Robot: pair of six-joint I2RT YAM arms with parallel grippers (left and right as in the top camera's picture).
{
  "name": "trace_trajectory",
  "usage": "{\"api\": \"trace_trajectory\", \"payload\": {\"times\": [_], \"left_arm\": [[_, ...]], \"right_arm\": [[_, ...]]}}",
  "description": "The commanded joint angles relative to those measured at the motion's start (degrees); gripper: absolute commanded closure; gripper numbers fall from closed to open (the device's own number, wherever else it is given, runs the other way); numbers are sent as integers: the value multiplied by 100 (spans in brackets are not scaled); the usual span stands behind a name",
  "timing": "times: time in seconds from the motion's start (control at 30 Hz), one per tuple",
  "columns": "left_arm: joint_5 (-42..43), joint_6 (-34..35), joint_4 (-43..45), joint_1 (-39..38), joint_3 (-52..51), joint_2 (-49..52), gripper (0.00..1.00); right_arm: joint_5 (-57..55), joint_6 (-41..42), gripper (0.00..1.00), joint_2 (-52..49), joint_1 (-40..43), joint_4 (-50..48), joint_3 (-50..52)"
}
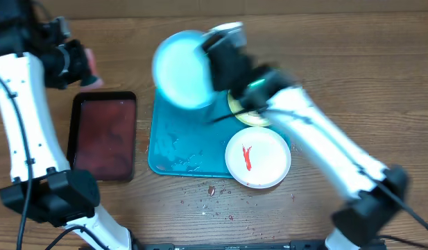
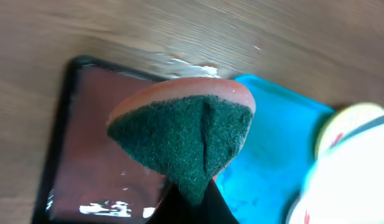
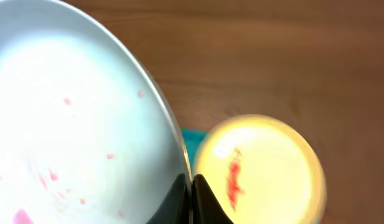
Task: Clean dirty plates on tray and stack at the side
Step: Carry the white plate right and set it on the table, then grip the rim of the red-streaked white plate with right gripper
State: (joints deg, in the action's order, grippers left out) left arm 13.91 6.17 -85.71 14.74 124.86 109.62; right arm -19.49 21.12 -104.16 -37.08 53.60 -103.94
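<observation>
The wood is clear beyond the yellow-green plate [image 1: 254,117], to the right in the overhead view. My right gripper should next carry the light-blue plate there, lower it and let it go.
My right gripper [image 1: 209,64] is shut on the rim of the light-blue plate [image 1: 180,68] and holds it tilted above the far end of the turquoise tray [image 1: 173,149]. In the right wrist view the fingers [image 3: 190,190] pinch that plate's edge [image 3: 73,124], and faint pink specks show on its face. The yellow-green plate [image 1: 254,117] with a red smear [image 3: 232,177] lies under the right arm. The white plate [image 1: 257,157], also smeared red, sits at the tray's near right corner. My left gripper [image 2: 193,199] is shut on a green-faced sponge [image 2: 182,134], up at the far left [image 1: 89,69].
A black tray with a reddish, wet inside [image 1: 103,135] lies left of the turquoise tray. Wet smears mark the turquoise tray floor [image 1: 182,161]. Small red crumbs [image 1: 210,193] dot the table in front of it.
</observation>
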Motion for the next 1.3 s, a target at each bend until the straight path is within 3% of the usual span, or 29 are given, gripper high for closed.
{"api": "trace_trajectory", "payload": {"times": [0.0, 0.3, 0.5, 0.83, 1.03, 1.17, 1.27], "left_arm": [[46, -173, 44, -636, -15, -87, 96], [-1176, 415, -20, -1921, -15, -87, 96], [-1285, 636, 92, -2234, -17, -87, 96], [-1281, 807, 192, -2245, -17, -87, 96], [-1279, 807, 177, -2245, -17, -87, 96], [-1276, 807, 162, -2245, -17, -87, 96], [-1239, 804, 151, -2245, -17, -87, 96]], "right_arm": [[1871, 944, 96, 557, 1108, 592, -116], [2430, 1154, 96, 562, 4168, 2747, 74], [2483, 841, 96, 555, 5622, 2457, 1556], [2376, 846, 96, 555, 5735, 372, 3825], [2299, 841, 96, 555, 5735, -42, 4371], [2433, 715, 74, 557, 5735, 308, 4304], [2833, 240, 73, 581, 5727, 944, 3910]]}}
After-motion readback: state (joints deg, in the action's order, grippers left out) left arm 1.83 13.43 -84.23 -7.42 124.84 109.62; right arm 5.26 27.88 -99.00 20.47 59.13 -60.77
